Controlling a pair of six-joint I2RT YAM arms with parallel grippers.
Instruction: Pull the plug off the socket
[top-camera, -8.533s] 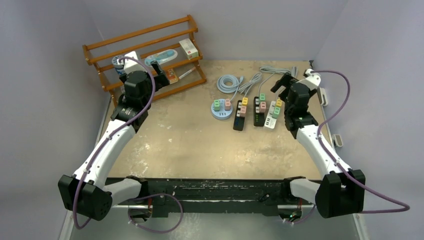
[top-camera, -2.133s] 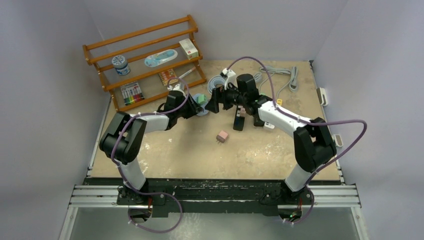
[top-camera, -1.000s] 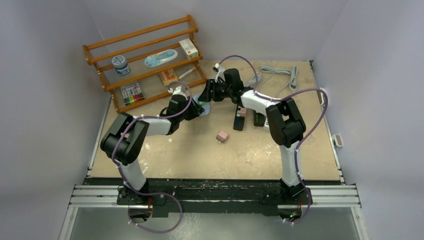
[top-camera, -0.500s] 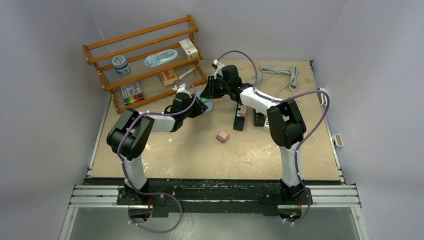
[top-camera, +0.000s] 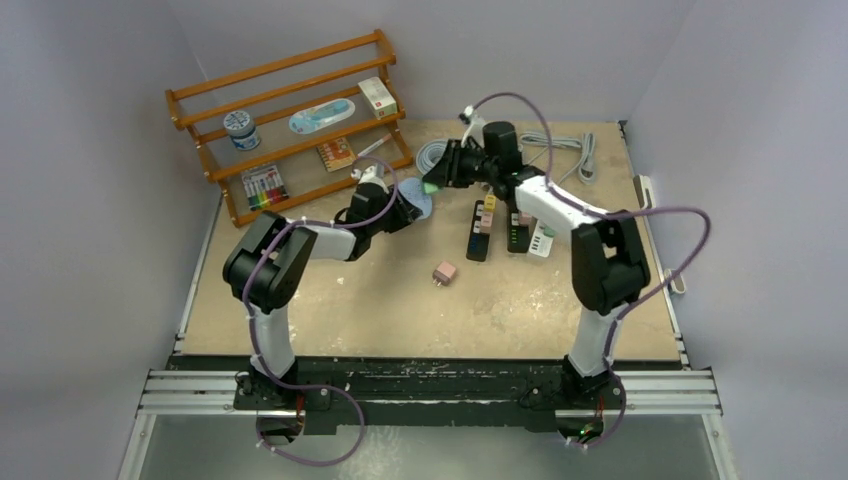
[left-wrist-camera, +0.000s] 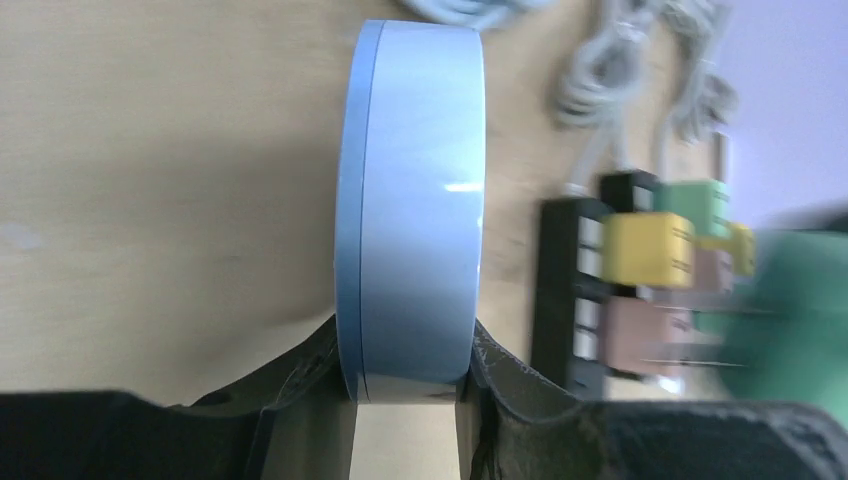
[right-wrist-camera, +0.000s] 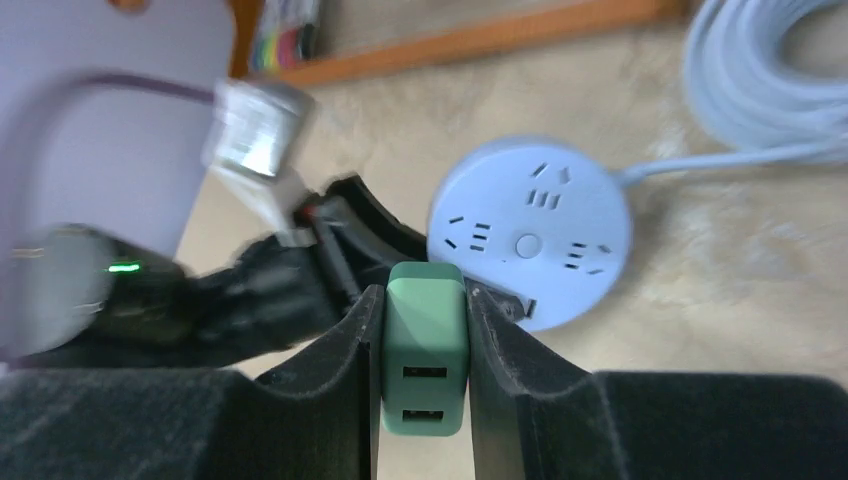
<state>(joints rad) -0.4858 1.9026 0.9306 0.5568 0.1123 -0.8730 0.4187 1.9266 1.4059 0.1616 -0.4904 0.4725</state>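
Observation:
My right gripper will next swing the green plug back and to its left in the top view. Then it will go down and release the plug, because the tabletop below is bare there.
The round pale-blue socket is held tilted up off the table with its top holes bare. My left gripper is shut on the socket's rim, seen edge-on in the left wrist view, one finger on each flat side. A green plug with two USB ports sits clamped between the fingers of my right gripper. From above, the right gripper holds the green plug just above and behind the socket, clear of it.
A loose pink plug lies on the table. Three power strips carrying coloured plugs lie right of the socket. A grey cable coil lies behind it, and a wooden shelf stands at the back left.
My right gripper shut on the green plug and drew it up and to the right, off the round socket. My left gripper stayed clamped on the socket.

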